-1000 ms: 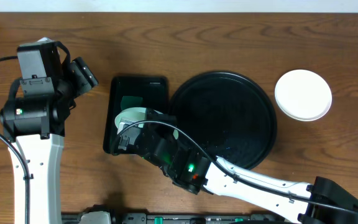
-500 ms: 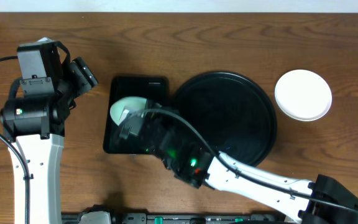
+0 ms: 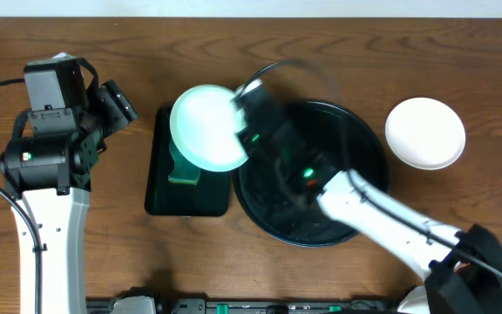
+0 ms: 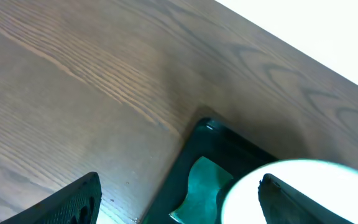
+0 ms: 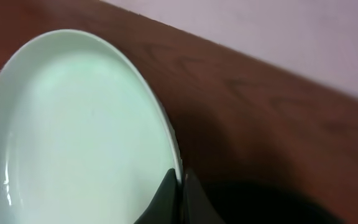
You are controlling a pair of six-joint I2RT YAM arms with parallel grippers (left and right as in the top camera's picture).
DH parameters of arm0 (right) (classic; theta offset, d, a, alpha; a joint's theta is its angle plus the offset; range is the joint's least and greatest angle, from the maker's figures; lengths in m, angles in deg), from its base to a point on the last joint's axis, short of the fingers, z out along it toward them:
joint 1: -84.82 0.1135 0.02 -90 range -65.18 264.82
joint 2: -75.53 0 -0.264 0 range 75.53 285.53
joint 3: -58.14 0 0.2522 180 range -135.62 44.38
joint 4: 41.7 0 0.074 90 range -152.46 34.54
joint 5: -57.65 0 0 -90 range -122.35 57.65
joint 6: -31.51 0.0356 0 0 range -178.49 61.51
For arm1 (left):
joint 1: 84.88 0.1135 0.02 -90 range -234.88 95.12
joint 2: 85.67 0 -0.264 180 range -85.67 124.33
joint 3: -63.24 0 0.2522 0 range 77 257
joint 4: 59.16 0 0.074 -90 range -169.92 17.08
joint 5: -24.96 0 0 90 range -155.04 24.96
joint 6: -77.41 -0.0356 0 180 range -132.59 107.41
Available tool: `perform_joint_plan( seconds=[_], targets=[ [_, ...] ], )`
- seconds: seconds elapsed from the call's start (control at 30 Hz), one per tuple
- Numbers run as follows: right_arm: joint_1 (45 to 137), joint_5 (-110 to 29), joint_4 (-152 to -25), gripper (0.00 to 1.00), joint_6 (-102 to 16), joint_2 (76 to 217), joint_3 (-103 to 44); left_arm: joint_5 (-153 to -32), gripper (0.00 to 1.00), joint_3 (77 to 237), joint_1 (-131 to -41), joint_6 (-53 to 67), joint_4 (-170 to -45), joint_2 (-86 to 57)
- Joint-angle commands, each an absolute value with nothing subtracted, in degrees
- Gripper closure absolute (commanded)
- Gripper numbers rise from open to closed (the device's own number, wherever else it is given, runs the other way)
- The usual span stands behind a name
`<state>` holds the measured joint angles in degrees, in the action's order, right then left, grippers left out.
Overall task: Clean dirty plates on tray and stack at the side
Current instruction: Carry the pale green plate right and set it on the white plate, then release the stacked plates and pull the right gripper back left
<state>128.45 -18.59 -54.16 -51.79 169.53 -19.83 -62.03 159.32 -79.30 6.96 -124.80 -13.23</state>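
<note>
Next, my right gripper moves past the round black tray and down onto the white plate to release the mint plate, since its side looks clean.
My right gripper [image 3: 238, 115] is shut on the rim of a pale-mint plate [image 3: 206, 126] and holds it raised mostly over the right part of the sponge tray. In the right wrist view the fingers [image 5: 180, 186] pinch the plate's edge [image 5: 73, 137]; its face looks clean. The plate also shows in the left wrist view [image 4: 303, 193]. A single white plate lies on the table right of the round tray. My left gripper [image 4: 179, 202] is open and empty, above the table left of the sponge tray.
A rectangular black tray [image 3: 159, 187] holds a green sponge [image 3: 181, 170], partly hidden under the raised plate; both also show in the left wrist view [image 4: 204, 183]. The left arm's base stands at the far left [image 3: 46, 153].
My right arm has lifted the plate off the sponge tray and swung it up and to the right, toward the round tray. The sponge is uncovered. The left arm has not moved.
</note>
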Motion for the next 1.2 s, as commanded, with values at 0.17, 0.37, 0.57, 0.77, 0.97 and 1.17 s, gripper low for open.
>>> perform_joint_plan(
  seconds=[0.17,0.37,0.57,0.77,0.97,1.17],
  targets=[
    [107.3,-49.3,-56.5,0.99,-30.2,168.4,-20.0,-61.3,0.19,160.3,-79.1,7.4,-124.8,-12.9],
    [93.2,-51.5,-65.8,0.99,-29.2,168.4,-20.0,-61.3,0.19,160.3,-79.1,7.4,-124.8,-12.9],
    [78.5,-51.2,-74.8,0.99,-29.2,168.4,-20.0,-61.3,0.19,160.3,-79.1,7.4,-124.8,-12.9],
    [67.0,-46.3,-80.8,0.99,-29.4,168.4,-20.0,-61.3,0.19,160.3,-79.1,7.4,-124.8,-12.9],
    [60.5,-39.9,-87.4,0.99,-29.4,168.4,-20.0,-61.3,0.19,160.3,-79.1,7.4,-124.8,-12.9],
    [58.9,-33.9,-89.5,0.99,-29.4,168.4,-19.0,-61.3,0.19,160.3,-79.1,7.4,-124.8,-12.9]
  ],
)
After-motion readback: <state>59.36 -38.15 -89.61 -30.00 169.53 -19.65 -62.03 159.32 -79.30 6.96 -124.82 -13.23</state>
